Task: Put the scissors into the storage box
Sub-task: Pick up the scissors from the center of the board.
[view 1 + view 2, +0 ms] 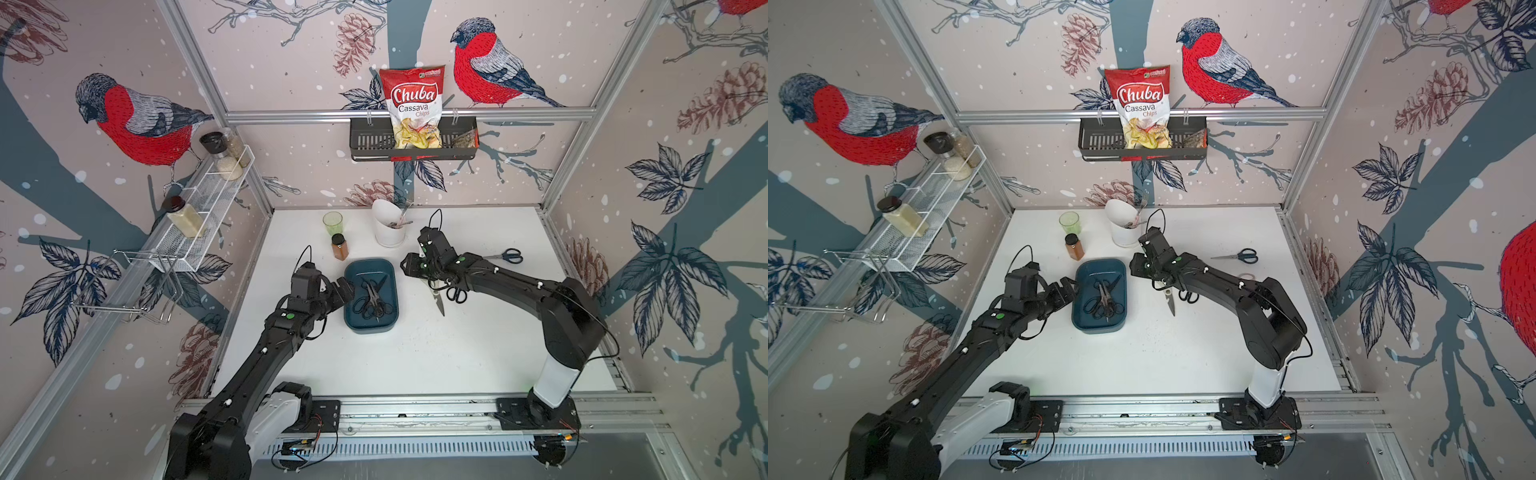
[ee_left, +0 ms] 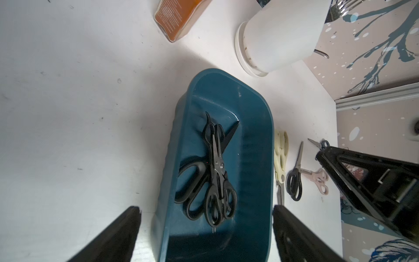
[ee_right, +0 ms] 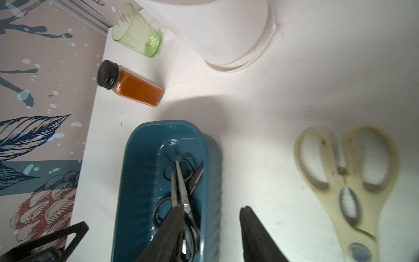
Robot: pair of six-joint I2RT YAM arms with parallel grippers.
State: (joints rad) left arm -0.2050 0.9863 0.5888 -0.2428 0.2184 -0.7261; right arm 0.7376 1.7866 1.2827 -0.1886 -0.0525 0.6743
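The open ring of the cream-handled shears' farther handle loop [image 3: 391,158] has room for a finger, so my right gripper should next move down and away from the storage box onto it.
The teal storage box [image 1: 374,325] sits mid-table and holds several black-handled scissors [image 1: 373,299], piled lengthwise [image 2: 215,177]. My left gripper [image 1: 345,289] hovers open at the box's left edge, its fingers straddling the near end [image 2: 205,208], holding nothing. My right gripper [image 1: 409,266] is open just right of the box's far end, empty [image 3: 212,208]. On the table under the right arm lie cream-handled shears [image 1: 437,297], a black-handled pair [image 1: 457,293] and a pinkish pair [image 1: 1246,276]. A dark-blue-handled pair [image 1: 505,255] lies further right.
Behind the box stand a white utensil cup [image 1: 388,226], a green glass [image 1: 332,223] and an orange spice jar [image 1: 339,246]. A black wall basket [image 1: 374,143] holds a chips bag. A white wire shelf [image 1: 199,216] with jars hangs on the left wall.
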